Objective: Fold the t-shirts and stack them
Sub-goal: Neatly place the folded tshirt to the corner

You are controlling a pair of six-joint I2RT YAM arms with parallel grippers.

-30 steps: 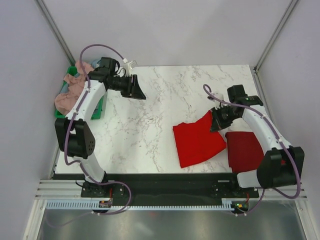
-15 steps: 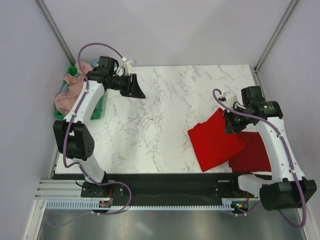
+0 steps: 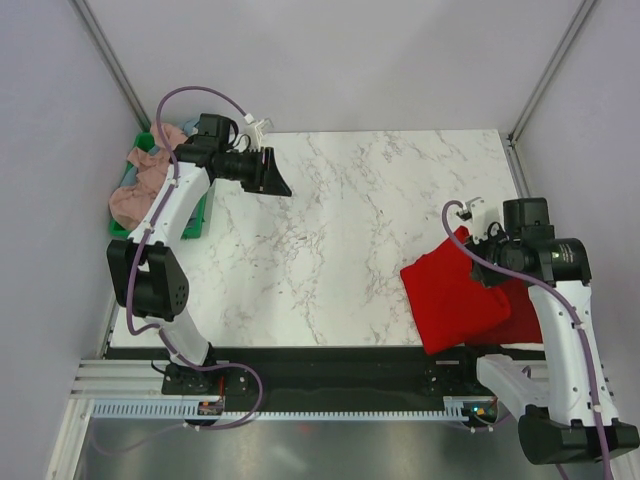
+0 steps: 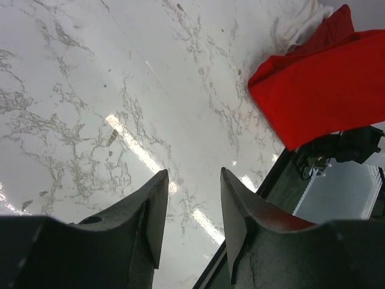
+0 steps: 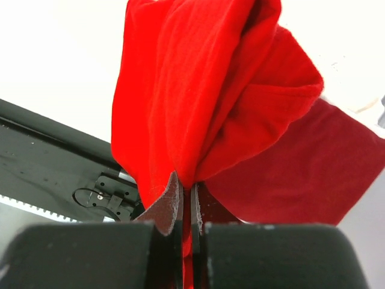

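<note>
My right gripper lowers to the right in the top view and releases next, because the darker red t-shirt (image 3: pixel 522 318) (image 5: pixel 313 171) lies below it that way, still partly uncovered.
My right gripper (image 3: pixel 478 258) is shut on a folded bright red t-shirt (image 3: pixel 452 298) and holds it lifted at the table's front right; in the right wrist view the gripper (image 5: pixel 185 186) pinches the bunched red cloth (image 5: pixel 198 90). Under it lies a darker red folded t-shirt (image 3: pixel 522 318), also in the right wrist view (image 5: pixel 301 180). My left gripper (image 3: pixel 280 180) is open and empty above the table's back left; its fingers (image 4: pixel 153 211) frame bare marble. Dusty pink shirts (image 3: pixel 140 185) lie heaped in the green bin.
The green bin (image 3: pixel 198 215) stands at the table's left edge under my left arm. The marble table (image 3: pixel 330 230) ends at a black front rail (image 3: pixel 330 355). Grey walls close in left, back and right.
My right gripper has carried the bright red t-shirt to the right and toward the front, so it now hangs over the darker red folded shirt. The left arm has not moved.
</note>
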